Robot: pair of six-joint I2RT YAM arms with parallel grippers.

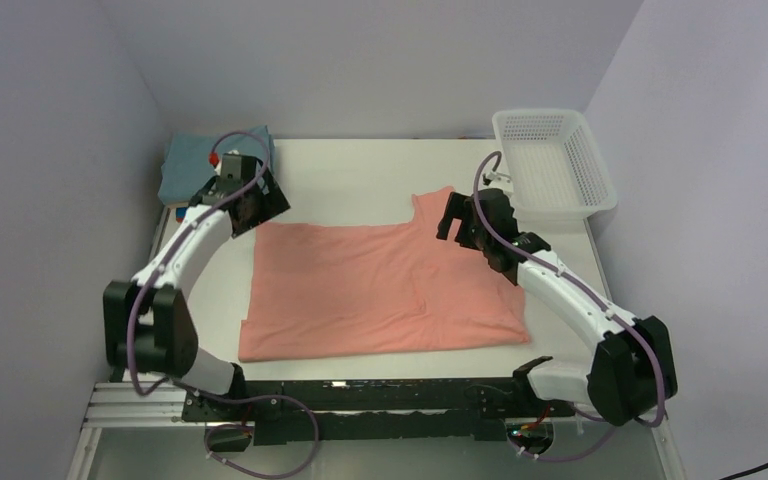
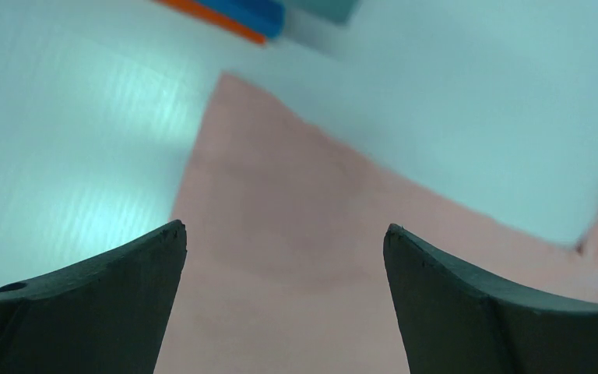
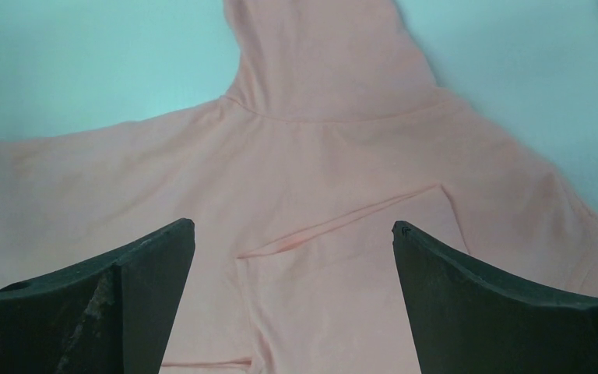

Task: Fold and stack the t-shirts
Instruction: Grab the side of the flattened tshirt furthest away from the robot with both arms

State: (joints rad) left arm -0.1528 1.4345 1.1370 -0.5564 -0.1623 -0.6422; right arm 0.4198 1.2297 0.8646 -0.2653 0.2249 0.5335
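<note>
My left gripper is open and will next go down and toward the folded stack, onto the pink t-shirt's far corner [image 1: 263,228] [image 2: 229,89] beside it, because that corner is beyond my fingers.
The salmon-pink t-shirt [image 1: 380,290] lies spread flat on the white table, partly folded, with one sleeve pointing to the far side. My left gripper [image 1: 255,205] hovers open over the shirt's far left corner. In the left wrist view the pink cloth [image 2: 296,257] lies below the open, empty left gripper [image 2: 284,230]. My right gripper [image 1: 460,220] hovers open by the far sleeve. In the right wrist view the shirt [image 3: 319,156] with its fold creases fills the space under the open, empty right gripper [image 3: 293,226]. A stack of folded shirts [image 1: 185,170], blue-teal on top, sits at the far left.
A white plastic mesh basket [image 1: 552,160] stands at the far right corner, close behind the right gripper. The orange and blue edges of the folded stack [image 2: 233,14] show at the top of the left wrist view. Walls enclose the table on three sides.
</note>
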